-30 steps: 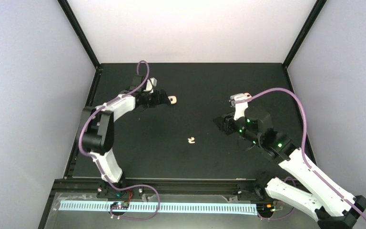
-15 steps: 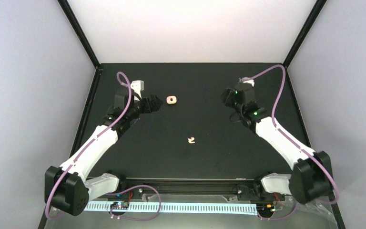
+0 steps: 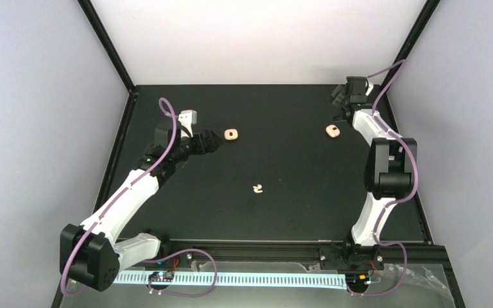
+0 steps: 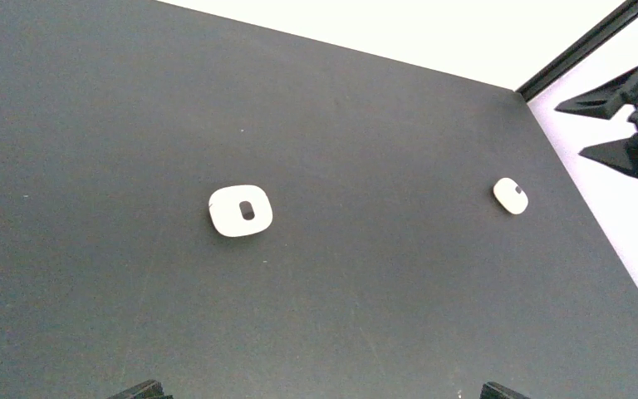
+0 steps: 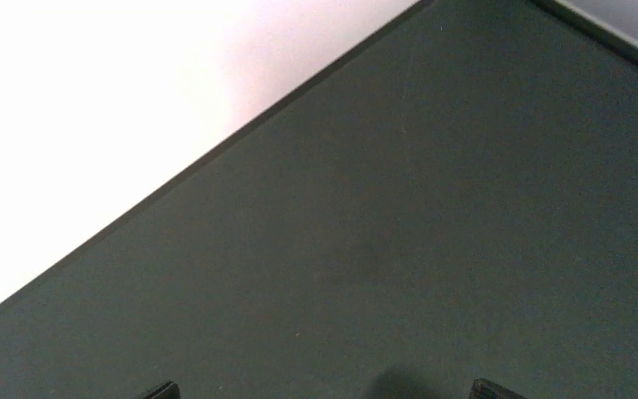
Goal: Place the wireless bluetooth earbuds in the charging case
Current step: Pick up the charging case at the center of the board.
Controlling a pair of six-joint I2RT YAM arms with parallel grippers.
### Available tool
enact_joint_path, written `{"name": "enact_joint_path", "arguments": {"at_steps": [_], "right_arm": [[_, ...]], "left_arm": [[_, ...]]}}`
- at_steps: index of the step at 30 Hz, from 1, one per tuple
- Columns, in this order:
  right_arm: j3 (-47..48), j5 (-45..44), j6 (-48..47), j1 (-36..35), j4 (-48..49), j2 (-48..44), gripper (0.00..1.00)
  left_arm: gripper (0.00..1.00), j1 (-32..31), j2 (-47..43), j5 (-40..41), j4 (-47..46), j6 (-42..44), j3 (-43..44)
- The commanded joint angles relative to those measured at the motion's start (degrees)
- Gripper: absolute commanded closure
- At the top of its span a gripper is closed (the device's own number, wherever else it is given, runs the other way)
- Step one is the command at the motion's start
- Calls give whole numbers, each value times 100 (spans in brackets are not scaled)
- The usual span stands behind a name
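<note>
My right gripper tips down and lowers back around the smaller cream rounded piece [image 3: 332, 131] next. That piece is below and back from the gripper's empty fingers.
Two tiny cream earbuds [image 3: 257, 188] lie together mid-table, apart from both arms. A cream rounded charging case [image 3: 231, 135] [image 4: 241, 210] with a dark slot lies at the back left. My left gripper [image 3: 213, 145] [image 4: 322, 391] is open just to the left of it, not touching. A second cream rounded piece [image 3: 332, 131] [image 4: 510, 195] of about the same size lies at the back right. My right gripper [image 3: 336, 106] [image 4: 571, 129] [image 5: 326, 391] hangs open beyond it near the far right corner, with nothing between its fingers.
The black table [image 3: 282, 212] is ringed by a black frame and white walls. The far edge [image 5: 216, 154] runs close ahead of the right gripper. Purple cables loop off both arms.
The right arm swung from mid-table to the far right corner, its jaws widening; the second cream rounded piece now shows where it had passed. The left gripper backed off the case, then stayed still.
</note>
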State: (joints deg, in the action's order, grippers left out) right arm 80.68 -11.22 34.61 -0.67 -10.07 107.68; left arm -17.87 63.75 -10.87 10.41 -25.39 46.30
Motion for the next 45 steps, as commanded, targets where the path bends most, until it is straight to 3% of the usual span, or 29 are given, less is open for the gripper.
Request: {"name": "enact_joint_path", "arguments": {"at_steps": [1, 10, 17, 35, 39, 45], "right_arm": [[429, 334, 39, 222, -334, 532, 9], [1040, 1077, 281, 271, -700, 1379, 12], [982, 884, 412, 268, -1142, 1520, 17], [-26, 1447, 502, -358, -1112, 444, 23], [2, 992, 172, -408, -1293, 229, 23], [675, 147, -891, -329, -1811, 620, 14]], "left_arm": [[1, -6, 143, -248, -37, -72, 78], [1, -6, 381, -364, -13, -43, 150], [1, -6, 443, -414, -20, -121, 177], [1, -11, 295, -796, -168, -310, 93], [1, -5, 266, -826, -156, -305, 88], [1, -6, 263, -824, -189, -295, 68]]}}
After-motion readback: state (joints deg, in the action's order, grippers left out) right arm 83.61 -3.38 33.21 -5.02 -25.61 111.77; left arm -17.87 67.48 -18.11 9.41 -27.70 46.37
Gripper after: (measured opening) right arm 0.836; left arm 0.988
